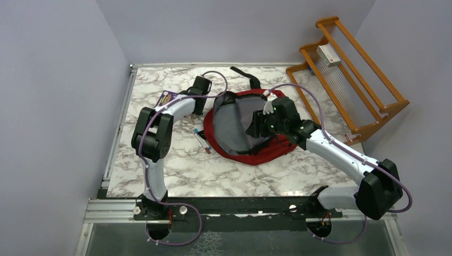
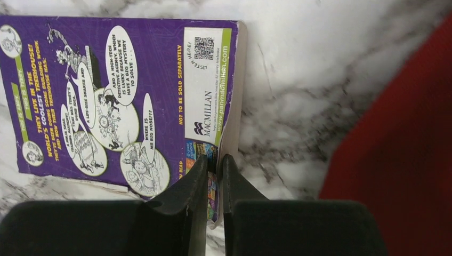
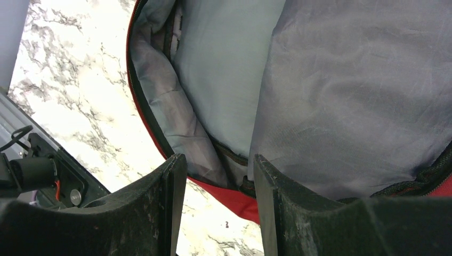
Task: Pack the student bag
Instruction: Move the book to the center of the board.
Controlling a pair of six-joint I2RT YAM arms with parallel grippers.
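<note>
I should pull my left gripper back toward the base and release the book's corner on the bare marble by the pens.
The student bag [image 1: 266,152] is a large red backpack lying in the middle of the table, open, with its grey lining [image 1: 234,125] showing. A purple paperback book [image 2: 106,96] lies on the marble left of the bag and peeks out from under the left arm [image 1: 167,98]. My left gripper [image 2: 214,160] is closed on the book's near right corner, which sits between the fingers. Its place in the top view [image 1: 196,108] is by the bag's left rim. My right gripper [image 3: 219,162] is open over the bag's red rim [image 3: 234,200] and grey lining [image 3: 346,106], above the bag [image 1: 258,125].
Pens [image 1: 201,140] lie on the marble left of the bag. A black strap [image 1: 248,76] trails behind the bag. A wooden rack [image 1: 352,85] with a white box [image 1: 329,55] stands at the back right. Walls close in the left and back sides.
</note>
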